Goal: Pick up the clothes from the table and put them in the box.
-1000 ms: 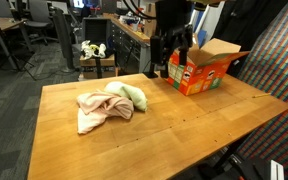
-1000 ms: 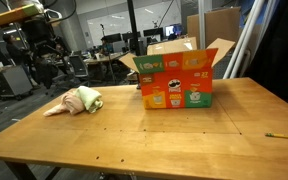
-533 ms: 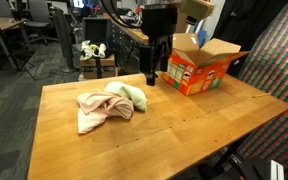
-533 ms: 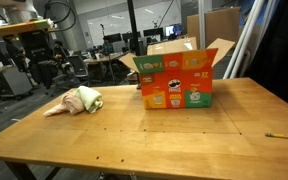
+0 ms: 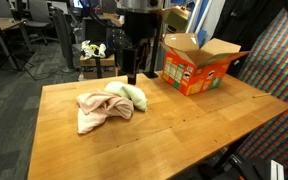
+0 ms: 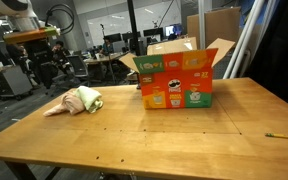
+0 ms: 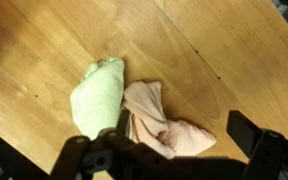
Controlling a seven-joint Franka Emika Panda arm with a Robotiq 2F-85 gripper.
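Observation:
The robot's open gripper will next move down and to the left in the wrist view, onto the light green cloth, because its spread fingers are on both sides of the pink cloth instead.
A pink cloth and a light green cloth lie bunched together on the wooden table. Both show in an exterior view, pink and green, and in the wrist view, green and pink. An open orange cardboard box stands on the table away from the clothes. My gripper hangs above the table, close to the green cloth. In the wrist view its fingers are spread wide and empty over the clothes.
A small stack of cardboard boxes with white items on top stands behind the table. Office desks and chairs fill the background. A pencil lies near one table edge. Bare wood lies between clothes and box.
My gripper has moved away from the box's side toward the clothes, staying open. The clothes and box have not moved.

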